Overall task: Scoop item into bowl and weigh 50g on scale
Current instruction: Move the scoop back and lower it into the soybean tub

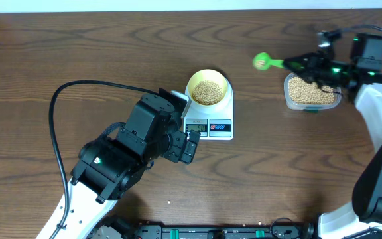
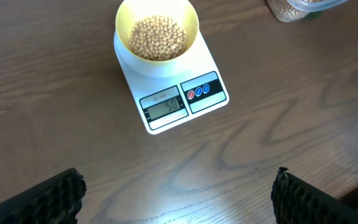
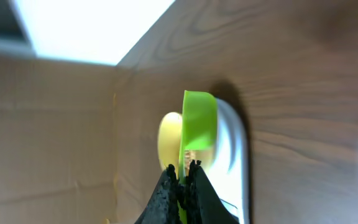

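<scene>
The scale [image 1: 219, 114] already shows the wanted weight, so I will move my right gripper back and down to the tub's beans and let go of the green spoon's handle there.
The pale yellow bowl [image 1: 208, 89] sits on the white scale [image 1: 219, 114], filled with beige beans [image 1: 208, 92]. In the left wrist view the bowl [image 2: 157, 32] shows on the scale [image 2: 185, 87], whose display [image 2: 164, 106] reads about 50. My left gripper [image 1: 190, 147] is open and empty just left of the scale's front; its fingers [image 2: 179, 196] frame bare table. My right gripper [image 1: 308, 66] is shut on a green spoon [image 1: 265, 62] that carries a few beans, held above the table between the bowl and the tub. The spoon [image 3: 199, 121] shows edge-on in the right wrist view.
A clear plastic tub [image 1: 311, 92] of beans stands at the right, under my right arm; its corner shows in the left wrist view [image 2: 297, 9]. A black cable [image 1: 65, 96] loops over the table's left side.
</scene>
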Controlling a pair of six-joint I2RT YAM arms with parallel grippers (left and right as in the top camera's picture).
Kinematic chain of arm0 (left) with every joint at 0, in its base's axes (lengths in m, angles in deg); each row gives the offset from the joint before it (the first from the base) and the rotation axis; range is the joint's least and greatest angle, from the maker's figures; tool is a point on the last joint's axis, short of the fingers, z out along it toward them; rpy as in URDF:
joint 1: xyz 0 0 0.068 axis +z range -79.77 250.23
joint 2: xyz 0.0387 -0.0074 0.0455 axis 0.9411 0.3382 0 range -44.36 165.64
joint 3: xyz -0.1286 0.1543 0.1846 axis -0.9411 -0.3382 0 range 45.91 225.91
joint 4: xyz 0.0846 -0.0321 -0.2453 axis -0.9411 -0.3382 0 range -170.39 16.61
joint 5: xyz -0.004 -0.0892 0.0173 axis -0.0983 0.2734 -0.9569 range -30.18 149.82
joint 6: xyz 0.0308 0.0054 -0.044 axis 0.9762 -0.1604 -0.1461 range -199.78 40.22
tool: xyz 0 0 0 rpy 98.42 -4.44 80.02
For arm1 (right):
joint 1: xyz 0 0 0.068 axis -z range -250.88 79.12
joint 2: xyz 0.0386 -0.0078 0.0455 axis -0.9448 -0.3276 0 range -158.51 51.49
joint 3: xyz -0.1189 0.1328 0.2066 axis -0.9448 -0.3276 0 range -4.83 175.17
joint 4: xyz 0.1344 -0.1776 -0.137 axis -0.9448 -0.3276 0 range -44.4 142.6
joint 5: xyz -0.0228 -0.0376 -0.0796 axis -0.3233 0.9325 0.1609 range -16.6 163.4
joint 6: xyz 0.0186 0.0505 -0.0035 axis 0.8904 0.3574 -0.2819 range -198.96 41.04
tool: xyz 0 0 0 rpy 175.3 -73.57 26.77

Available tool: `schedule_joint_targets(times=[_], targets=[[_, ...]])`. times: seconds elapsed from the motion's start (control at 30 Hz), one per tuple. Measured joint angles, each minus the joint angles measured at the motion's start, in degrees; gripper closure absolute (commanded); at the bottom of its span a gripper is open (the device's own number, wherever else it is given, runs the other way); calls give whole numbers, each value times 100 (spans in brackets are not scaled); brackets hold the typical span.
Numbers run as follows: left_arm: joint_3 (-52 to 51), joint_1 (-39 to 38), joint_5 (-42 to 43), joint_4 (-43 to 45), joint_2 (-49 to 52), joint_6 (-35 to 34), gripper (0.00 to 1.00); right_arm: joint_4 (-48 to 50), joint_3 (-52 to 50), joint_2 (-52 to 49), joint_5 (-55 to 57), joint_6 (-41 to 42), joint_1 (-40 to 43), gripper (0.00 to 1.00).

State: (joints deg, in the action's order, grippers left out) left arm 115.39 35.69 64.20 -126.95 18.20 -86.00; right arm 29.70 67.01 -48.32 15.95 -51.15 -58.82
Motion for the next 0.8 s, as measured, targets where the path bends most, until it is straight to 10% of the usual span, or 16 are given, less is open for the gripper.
schedule_joint_targets(times=[0.8], targets=[[0, 0, 0, 0, 0, 0, 2, -1521, -2, -2, 1137, -1067, 1480, 99]])
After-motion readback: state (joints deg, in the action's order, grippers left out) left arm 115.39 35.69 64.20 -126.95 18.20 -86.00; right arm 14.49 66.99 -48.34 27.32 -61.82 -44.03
